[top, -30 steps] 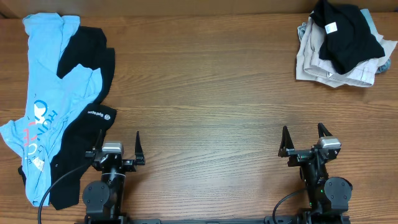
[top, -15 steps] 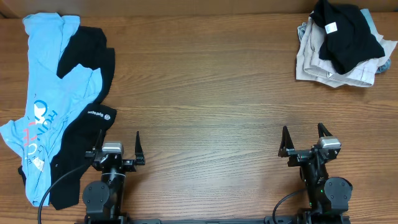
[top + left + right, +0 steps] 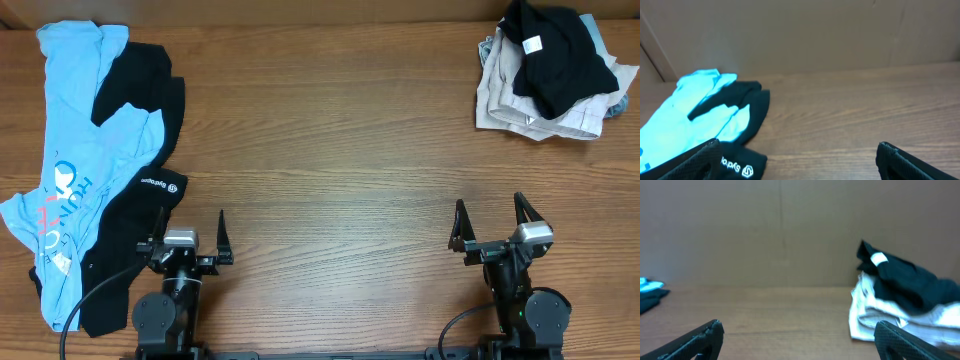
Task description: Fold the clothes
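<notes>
My left gripper moves outward next, then down onto a corner of the blue T-shirt (image 3: 70, 150) that juts out over the black garment.
A light blue T-shirt (image 3: 70, 150) with white and pink lettering lies crumpled along the table's left side, partly over a long black garment (image 3: 150, 130) with a small white logo. Both show in the left wrist view, the shirt (image 3: 687, 105) and the black garment (image 3: 747, 107). My left gripper (image 3: 187, 235) is open and empty at the front, just right of the black garment's lower end. My right gripper (image 3: 490, 222) is open and empty at the front right, far from these clothes. Each wrist view shows its fingertips (image 3: 700, 160) (image 3: 702, 337) wide apart.
A pile of folded pale clothes with a black garment on top (image 3: 550, 70) sits at the back right corner; it also shows in the right wrist view (image 3: 905, 300). A brown wall (image 3: 780, 230) backs the wooden table (image 3: 330, 150).
The right gripper has shifted very slightly; nothing else has moved.
</notes>
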